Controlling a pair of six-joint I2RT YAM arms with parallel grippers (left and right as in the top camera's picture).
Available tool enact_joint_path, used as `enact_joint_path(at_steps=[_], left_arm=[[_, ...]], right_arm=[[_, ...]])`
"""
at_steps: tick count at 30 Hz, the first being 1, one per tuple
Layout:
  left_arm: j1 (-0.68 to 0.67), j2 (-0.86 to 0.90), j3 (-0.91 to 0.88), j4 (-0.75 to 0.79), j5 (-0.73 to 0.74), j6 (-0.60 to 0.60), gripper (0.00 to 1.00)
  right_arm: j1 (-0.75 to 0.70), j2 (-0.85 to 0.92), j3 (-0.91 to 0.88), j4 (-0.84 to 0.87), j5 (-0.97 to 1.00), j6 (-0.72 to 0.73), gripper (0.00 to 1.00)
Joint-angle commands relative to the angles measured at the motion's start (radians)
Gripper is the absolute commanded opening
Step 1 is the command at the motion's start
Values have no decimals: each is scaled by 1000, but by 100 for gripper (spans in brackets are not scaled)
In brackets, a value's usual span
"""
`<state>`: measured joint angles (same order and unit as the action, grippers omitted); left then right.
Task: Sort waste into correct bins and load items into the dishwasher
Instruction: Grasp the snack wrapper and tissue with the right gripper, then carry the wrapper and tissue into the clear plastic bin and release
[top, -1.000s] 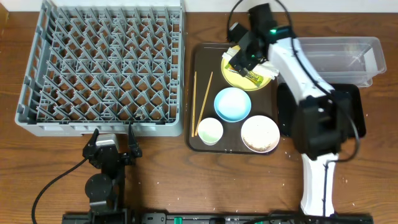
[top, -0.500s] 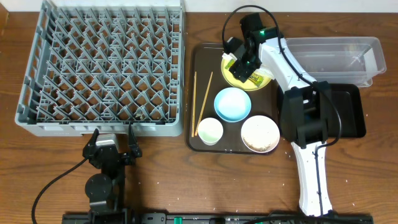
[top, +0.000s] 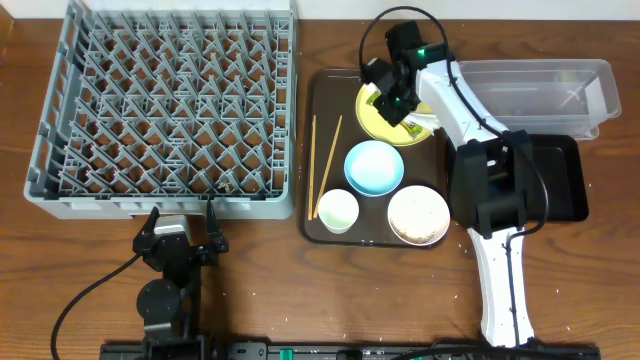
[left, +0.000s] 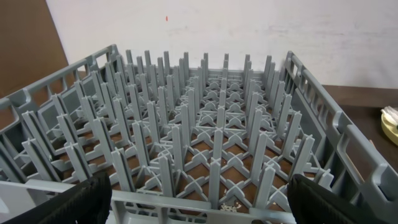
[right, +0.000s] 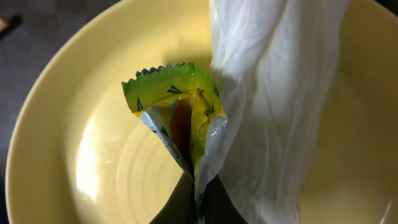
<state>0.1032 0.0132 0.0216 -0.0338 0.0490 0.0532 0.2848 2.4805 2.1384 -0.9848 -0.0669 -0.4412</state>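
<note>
The wrapper is waste, so my right gripper will next lift it off the plate and lower it into the empty clear plastic tub.
My right gripper is shut on the lower end of the green-and-yellow snack wrapper, just above the pale yellow plate. A crumpled white napkin lies against the wrapper's right side. From overhead, the right gripper is over the plate at the back of the brown tray. The blue bowl, white bowl, small cup and chopsticks rest on that tray. My left gripper is open and empty before the grey dish rack.
A clear plastic tub stands at the back right, with a black tray just in front of it. The dish rack fills the left half of the table. A few white rice grains lie inside its near edge.
My right arm came down over the plate, and its jaws went from open to shut on the wrapper. The left arm stayed still.
</note>
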Motion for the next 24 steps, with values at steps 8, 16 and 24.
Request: enact_joint_path(at_steps=[8,16,24], left_arm=[[4,-3,-18,-35,-15,6,92],[4,-3,-18,-35,-15,6,92],[4,-3,-18,-35,-15,6,92]], right_arm=[[-29,-260,108,-27,16,344,1],[-260,-363,101,-29,18,878,1],[-414,-304,23,-24,81,1459,2]])
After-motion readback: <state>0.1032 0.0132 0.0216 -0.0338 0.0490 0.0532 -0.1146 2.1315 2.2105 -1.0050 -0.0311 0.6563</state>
